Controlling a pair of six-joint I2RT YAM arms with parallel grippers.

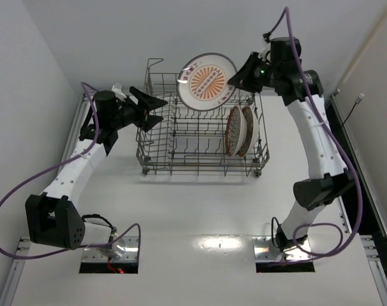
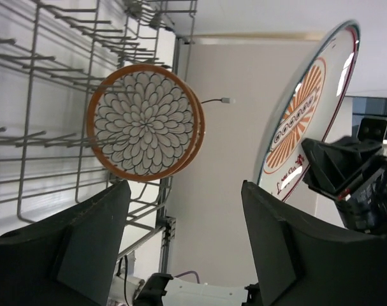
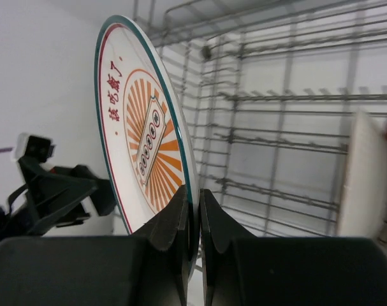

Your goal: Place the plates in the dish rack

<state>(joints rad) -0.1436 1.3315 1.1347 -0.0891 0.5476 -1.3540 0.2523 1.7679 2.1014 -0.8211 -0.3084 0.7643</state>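
My right gripper draws back, turns the plate parallel to the standing plates, lowers it and releases next. Empty wires of the dish rack beside those lie below the gripper and back.
Two flower-pattern plates (image 1: 240, 131) with brown-orange rims stand upright side by side in the right end of the grey wire dish rack (image 1: 156, 137); they also show in the left wrist view (image 2: 144, 121). My right gripper (image 1: 239, 75) is shut on the rim of a third white plate of about the same size, with an orange sunburst and a green-red edge (image 1: 207, 81), held tilted above the rack's back edge. The right wrist view shows this gripper (image 3: 194, 197) pinching that plate (image 3: 139, 121). My left gripper (image 1: 156, 109) is open and empty at the rack's left side (image 2: 185, 188).
The rack's rows of tines (image 3: 282, 134) left of the standing plates hold nothing. White walls close in on the left and back. A black cable and a small plug (image 1: 359, 98) lie at the far right.
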